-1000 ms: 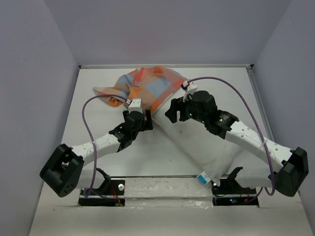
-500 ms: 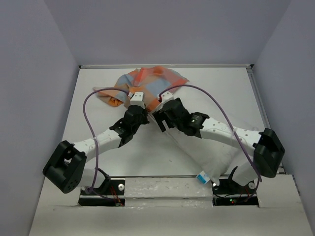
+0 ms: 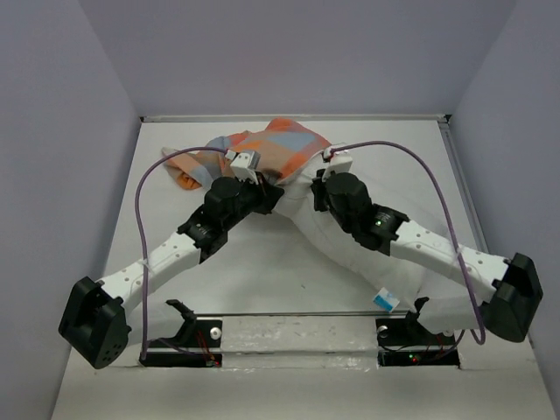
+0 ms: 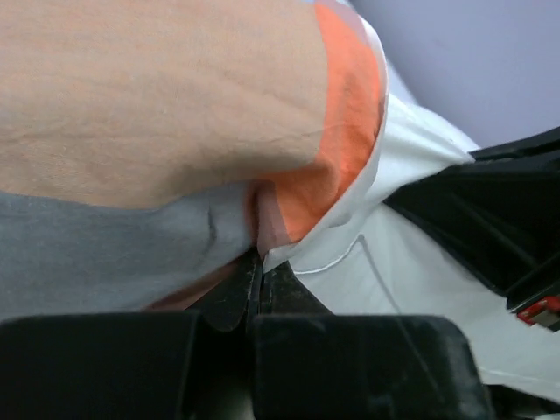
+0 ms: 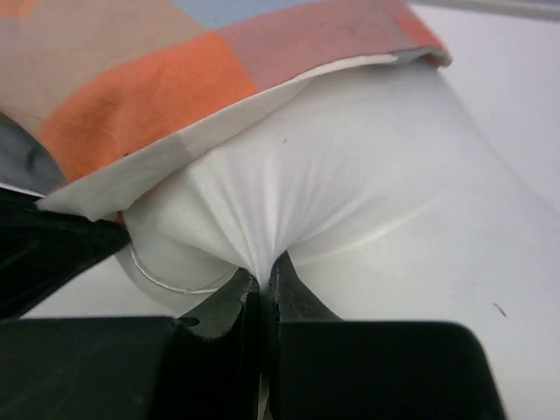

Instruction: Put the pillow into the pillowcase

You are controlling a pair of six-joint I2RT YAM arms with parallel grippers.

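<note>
I need to push the pinched pillow fabric in my right gripper outward toward the pillowcase's open edge (image 3: 309,163) (image 5: 255,105) next and release it, as that edge is outward of my gripper.
The checked orange, peach and blue pillowcase (image 3: 278,149) lies bunched at the back middle of the table. Its open edge drapes over the far end of the white pillow (image 3: 367,262), which runs diagonally toward the near right, its blue tag (image 3: 382,300) at the near end. My left gripper (image 4: 256,262) is shut on the pillowcase hem (image 4: 280,219) right beside the pillow (image 4: 411,280). My right gripper (image 5: 264,282) is shut on a pinch of pillow fabric (image 5: 332,192) just below the pillowcase edge (image 5: 175,96). From above, the two grippers (image 3: 269,196) (image 3: 313,194) sit close together.
The table (image 3: 262,280) is enclosed by grey walls on three sides, with a raised rim (image 3: 455,166) on the right. Purple cables (image 3: 144,219) arc above both arms. The arm bases (image 3: 92,319) (image 3: 512,306) sit at the near corners. The right arm (image 4: 499,210) shows black in the left wrist view.
Both grippers have closed, the left on the pillowcase hem and the right on the pillow. Both arms reached further back, and the pillow's near end shifted right.
</note>
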